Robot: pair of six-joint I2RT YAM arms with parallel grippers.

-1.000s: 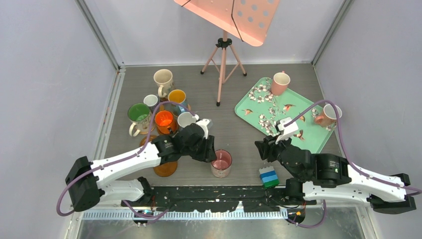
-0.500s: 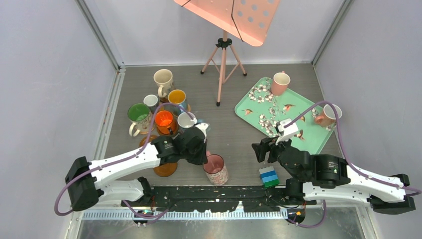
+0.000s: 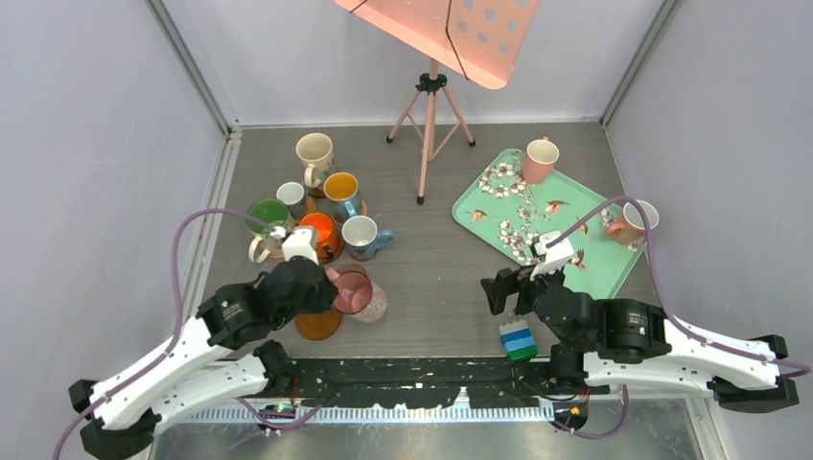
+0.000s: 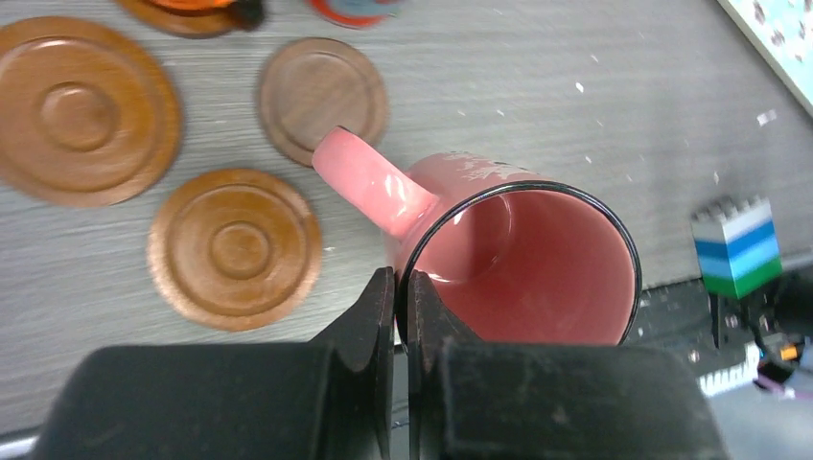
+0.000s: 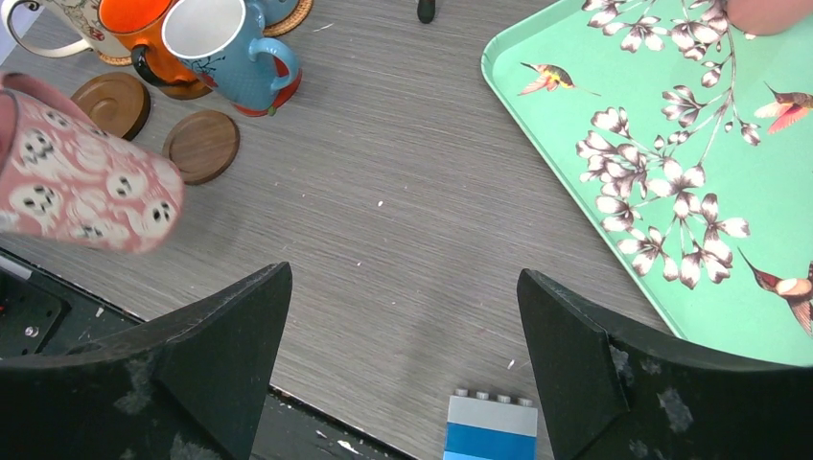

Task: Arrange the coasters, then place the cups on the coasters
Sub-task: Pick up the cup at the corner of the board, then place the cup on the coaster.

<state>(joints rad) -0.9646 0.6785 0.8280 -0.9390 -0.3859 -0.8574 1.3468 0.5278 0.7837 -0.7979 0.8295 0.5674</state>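
Note:
Next, my left gripper swings over the large brown coaster (image 4: 81, 110), lowers the cup and releases it. The coaster lies bare at the upper left in the wrist view.
My left gripper (image 4: 403, 287) is shut on the rim of a pink cup (image 4: 518, 259), close to its handle. The cup (image 3: 360, 295) hangs tilted above the table, left of centre. Beneath it lie three bare wooden coasters: a large brown one (image 4: 81, 110), a dark one (image 4: 321, 96) and an orange-tan one (image 4: 235, 249). Several cups (image 3: 316, 233) stand clustered at the left, some on coasters. Two pink cups (image 3: 540, 158) stand on the mint tray (image 3: 602, 259). My right gripper (image 5: 403, 278) hovers open and empty over bare table.
A blue, white and green brick stack (image 3: 519, 340) stands near the front edge below the right gripper. A pink tripod stand (image 3: 429, 125) rises at the back centre. Metal frame rails border the table on both sides.
The left gripper closed on the pink cup's rim and carried it left, tilting it. The right gripper opened wide and drew slightly left.

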